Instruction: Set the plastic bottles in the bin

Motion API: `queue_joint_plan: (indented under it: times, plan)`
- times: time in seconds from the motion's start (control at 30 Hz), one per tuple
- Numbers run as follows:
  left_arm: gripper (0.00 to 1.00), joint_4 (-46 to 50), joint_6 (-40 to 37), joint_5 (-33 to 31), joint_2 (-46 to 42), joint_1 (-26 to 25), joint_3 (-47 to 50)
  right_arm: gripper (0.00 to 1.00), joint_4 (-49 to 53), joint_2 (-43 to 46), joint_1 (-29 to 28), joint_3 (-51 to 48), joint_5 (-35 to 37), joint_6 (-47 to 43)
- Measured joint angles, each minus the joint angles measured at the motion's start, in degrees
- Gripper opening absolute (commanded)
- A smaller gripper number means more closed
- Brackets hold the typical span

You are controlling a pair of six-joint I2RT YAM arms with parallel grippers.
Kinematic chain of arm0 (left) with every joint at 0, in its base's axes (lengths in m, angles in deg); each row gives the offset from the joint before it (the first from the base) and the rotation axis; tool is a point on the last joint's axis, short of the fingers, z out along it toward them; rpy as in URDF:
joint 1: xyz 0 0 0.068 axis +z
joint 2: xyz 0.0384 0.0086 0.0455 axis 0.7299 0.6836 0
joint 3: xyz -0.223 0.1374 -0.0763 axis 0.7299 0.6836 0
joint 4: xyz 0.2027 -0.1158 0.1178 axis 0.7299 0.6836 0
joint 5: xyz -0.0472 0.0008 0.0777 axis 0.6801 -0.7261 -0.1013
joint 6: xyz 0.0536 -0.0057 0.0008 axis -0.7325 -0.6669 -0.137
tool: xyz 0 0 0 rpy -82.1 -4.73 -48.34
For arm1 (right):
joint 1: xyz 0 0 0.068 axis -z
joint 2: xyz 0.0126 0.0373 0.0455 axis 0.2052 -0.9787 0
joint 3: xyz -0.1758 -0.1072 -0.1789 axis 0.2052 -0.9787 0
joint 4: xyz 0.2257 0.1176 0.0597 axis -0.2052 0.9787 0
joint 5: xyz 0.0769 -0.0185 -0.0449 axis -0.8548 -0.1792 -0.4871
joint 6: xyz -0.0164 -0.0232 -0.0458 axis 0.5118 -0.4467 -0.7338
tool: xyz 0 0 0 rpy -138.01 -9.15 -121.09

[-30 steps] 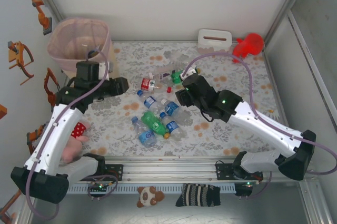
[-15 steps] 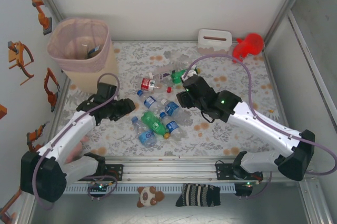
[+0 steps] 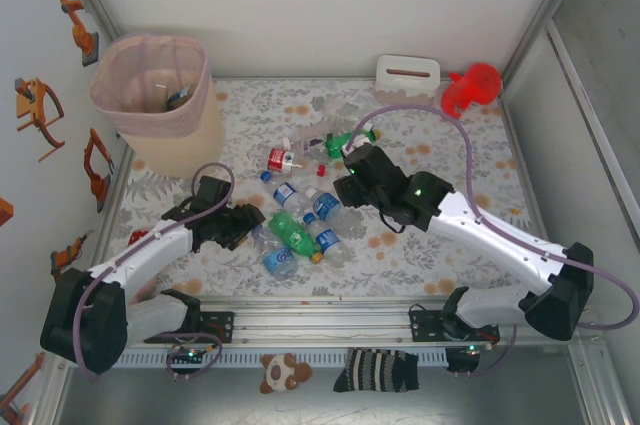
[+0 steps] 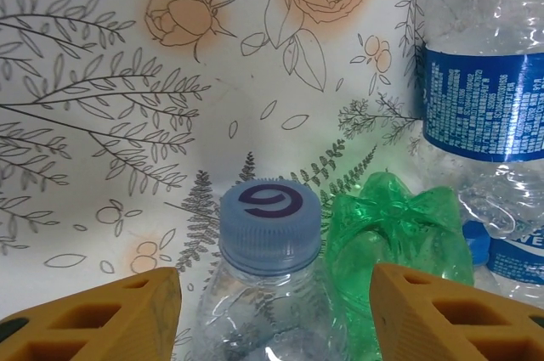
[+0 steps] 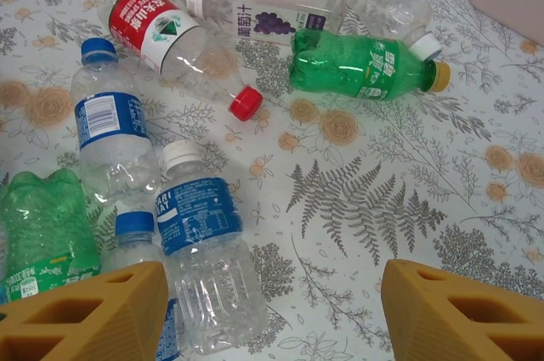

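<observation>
I will lower my left gripper slightly toward the table and then close it around the clear bottle's end with the cap, since its open fingers are lined up with the cap but haven't reached it yet.
Several plastic bottles (image 3: 292,213) lie in a heap mid-table: clear with blue labels, green, one red-labelled. The beige bin (image 3: 185,140) with its pink liner stands at the far left. My left gripper (image 3: 247,228) is low at the heap's left edge, open. In the left wrist view its fingers straddle a clear bottle with a blue cap (image 4: 270,223), gaps on both sides, with a green bottle's base (image 4: 399,229) just to the right. My right gripper (image 3: 340,186) hovers open over the heap's right side. Below it lie a blue-labelled bottle (image 5: 200,238), a green bottle (image 5: 361,64) and a red-labelled bottle (image 5: 153,28).
A white tissue box (image 3: 407,73) and a red toy (image 3: 472,87) sit at the back right. Metal frame walls close the table's left and right sides. The flowered cloth right of the heap (image 3: 440,175) is bare. A stuffed toy (image 3: 276,371) lies below the front rail.
My left arm swung away from the bin, came down and forward, and reached the left edge of the bottle heap. The right arm barely shifted.
</observation>
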Motion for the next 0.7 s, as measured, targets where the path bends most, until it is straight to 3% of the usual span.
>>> queue_joint_plan:
  times: [0.43,0.7]
  plan:
    - [0.51,-6.6,1.25,0.63,8.15,0.0,0.57,0.66,0.0,0.0,0.0,-0.39,0.02,0.24]
    - [0.35,-7.58,0.59,0.22,10.97,0.0,-1.36,0.67,0.02,1.22,0.11,-1.38,0.26,0.46]
